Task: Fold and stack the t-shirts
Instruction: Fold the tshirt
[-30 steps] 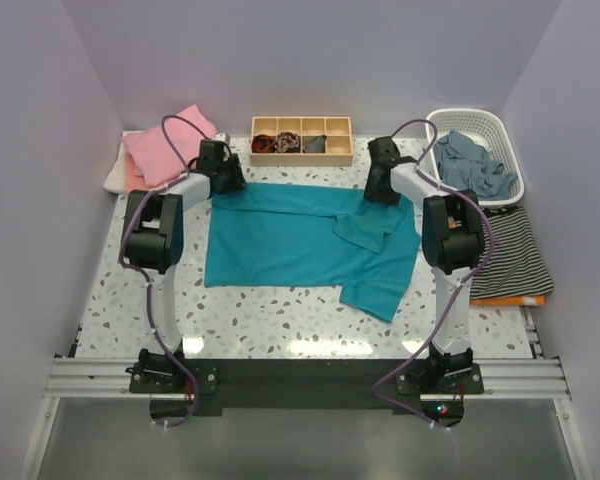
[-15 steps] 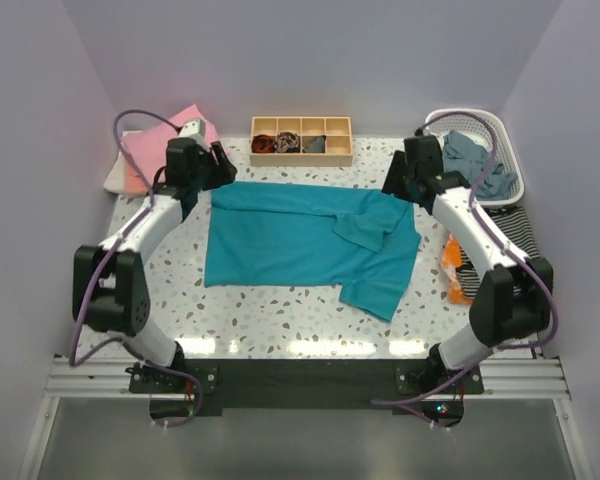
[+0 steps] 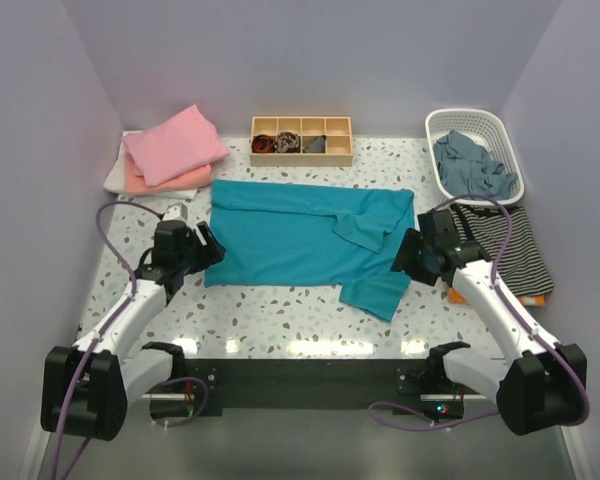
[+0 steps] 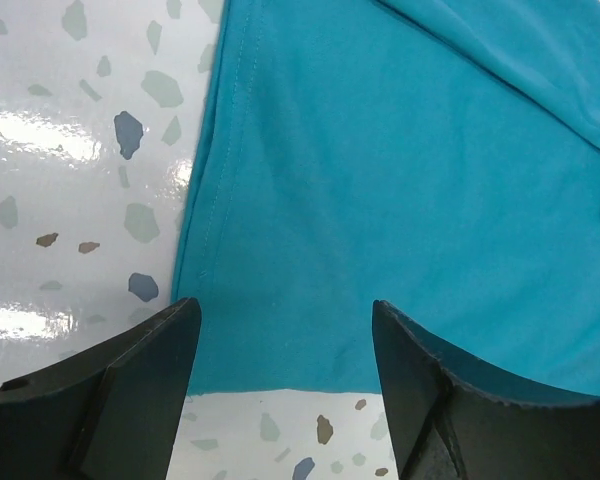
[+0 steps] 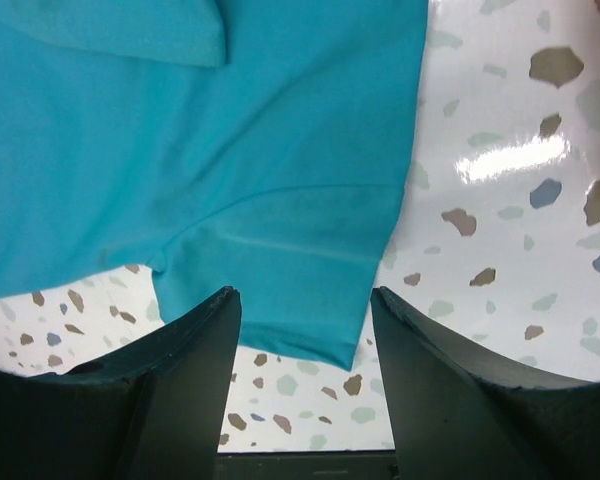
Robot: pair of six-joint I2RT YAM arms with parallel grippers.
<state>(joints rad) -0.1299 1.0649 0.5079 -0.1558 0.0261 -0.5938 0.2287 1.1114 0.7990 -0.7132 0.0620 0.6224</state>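
The right gripper will next draw back and lower onto the sleeve's near corner [image 3: 388,317] [image 5: 347,358], since this sleeve still sticks out.
A teal-blue t-shirt [image 3: 300,235] lies spread flat on the speckled table, one sleeve [image 3: 365,228] folded onto it and the other sleeve [image 3: 378,290] sticking out at the near right. My left gripper [image 3: 206,254] hovers open at the shirt's near left corner [image 4: 280,350]. In the left wrist view that gripper [image 4: 285,345] has nothing between its fingers. My right gripper [image 3: 404,258] is open over the near right sleeve [image 5: 280,270], and it [image 5: 305,325] holds nothing. Folded pink [image 3: 175,145], peach [image 3: 138,183] and white [image 3: 114,176] t-shirts are stacked at the far left.
A wooden compartment box [image 3: 301,140] stands at the back centre. A white basket [image 3: 470,114] with blue-grey clothes [image 3: 470,165] sits at the back right. In front of it a striped cloth [image 3: 505,245] lies on something orange [image 3: 525,299].
Both arms have swung back from the shirt's far edge towards its near corners. The left jaws have opened wider. The teal shirt has not moved.
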